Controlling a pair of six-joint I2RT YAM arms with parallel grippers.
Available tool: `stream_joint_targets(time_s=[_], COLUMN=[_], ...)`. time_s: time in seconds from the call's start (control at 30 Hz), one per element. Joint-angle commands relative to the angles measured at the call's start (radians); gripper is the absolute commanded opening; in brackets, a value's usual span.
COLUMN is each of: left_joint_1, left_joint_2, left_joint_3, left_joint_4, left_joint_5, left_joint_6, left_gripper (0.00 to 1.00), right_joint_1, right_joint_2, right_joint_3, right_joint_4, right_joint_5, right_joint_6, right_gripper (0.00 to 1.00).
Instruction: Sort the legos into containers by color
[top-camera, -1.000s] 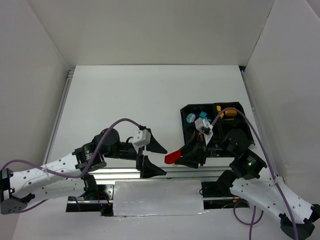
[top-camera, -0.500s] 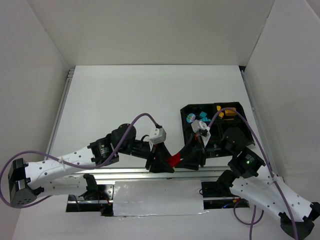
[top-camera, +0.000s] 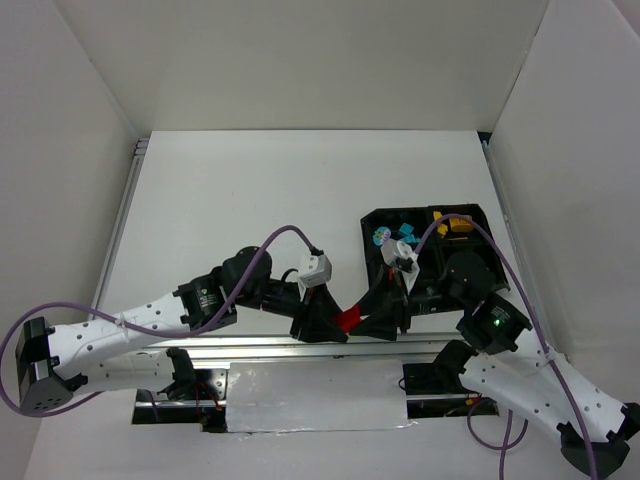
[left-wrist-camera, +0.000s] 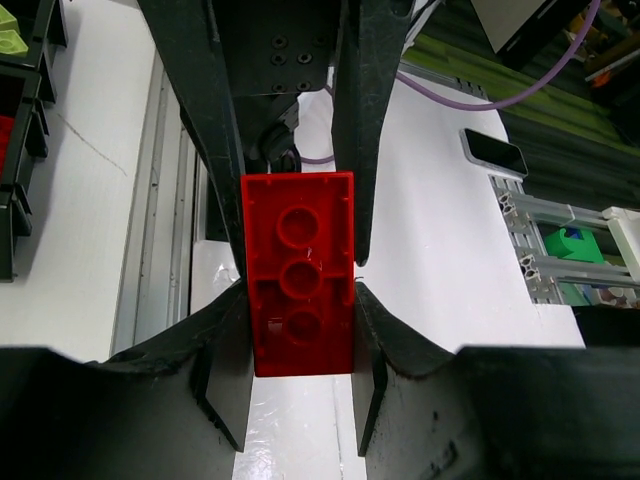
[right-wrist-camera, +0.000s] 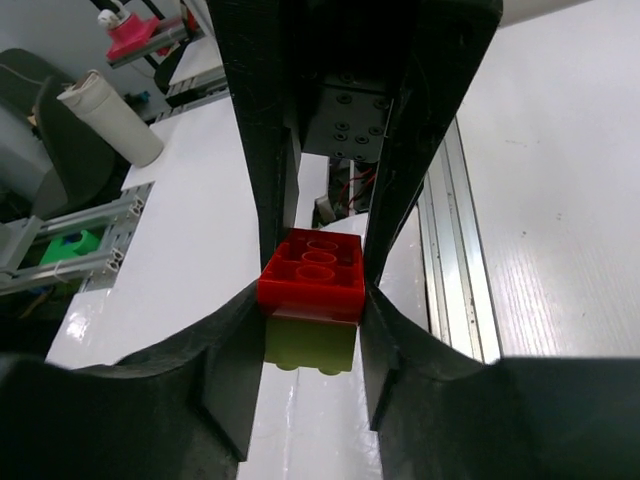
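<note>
My left gripper needs to move outward over the tray's near section holding red and release the red lego, since that section lies to its right in the top view.
A red lego hangs above the near rail between both grippers. In the left wrist view, my left gripper is shut on the near end of the red lego, whose hollow underside faces the camera. In the right wrist view, my right gripper flanks the red lego from the opposite side, fingers against its sides. A pale green lego is stuck beneath the red one. From above, my left gripper and right gripper meet nose to nose. The containers sit at the right of the table.
The black tray holds cyan bricks in its far left compartment and yellow-orange ones in its far right one. An aluminium rail and a foil-covered strip run along the near edge. White walls enclose the table.
My left arm has swung right from an open stance and its jaws have shut on the red lego that the right gripper holds out. The right arm has barely shifted.
</note>
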Motion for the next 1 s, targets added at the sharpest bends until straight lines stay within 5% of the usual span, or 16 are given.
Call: stream_joint_targets(time_s=[0.0, 0.1, 0.17, 0.37, 0.73, 0.8, 0.87, 0.97], left_joint_1=[-0.003, -0.003, -0.003, -0.003, -0.003, -0.003, -0.003, 0.003], left_joint_2=[-0.02, -0.034, -0.044, -0.057, -0.035, -0.028, -0.023, -0.023], left_joint_3=[0.034, 0.026, 0.023, 0.02, 0.021, 0.023, 0.029, 0.032], left_joint_4=[0.077, 0.084, 0.086, 0.086, 0.09, 0.086, 0.078, 0.064], left_joint_5=[0.074, 0.062, 0.063, 0.054, 0.054, 0.039, 0.028, -0.007], left_joint_6=[0.025, 0.026, 0.029, 0.029, 0.026, 0.028, 0.029, 0.032], left_gripper=[0.0, 0.0, 0.0, 0.0, 0.0, 0.0, 0.0, 0.0], right_joint_1=[0.005, 0.002, 0.005, 0.005, 0.005, 0.005, 0.006, 0.005], right_joint_2=[0.006, -0.009, -0.022, -0.011, 0.003, 0.012, 0.027, 0.03], right_joint_3=[0.022, 0.01, 0.005, 0.002, -0.021, -0.033, -0.043, -0.079], right_joint_4=[0.036, 0.046, 0.04, 0.031, 0.124, 0.153, 0.164, 0.181], right_joint_5=[-0.051, -0.045, -0.034, -0.039, -0.054, -0.059, -0.042, -0.008], right_joint_6=[0.005, 0.019, 0.017, 0.022, 0.076, 0.091, 0.102, 0.1], right_gripper=[0.5, 0.88, 0.91, 0.65, 0.55, 0.37, 0.0, 0.0])
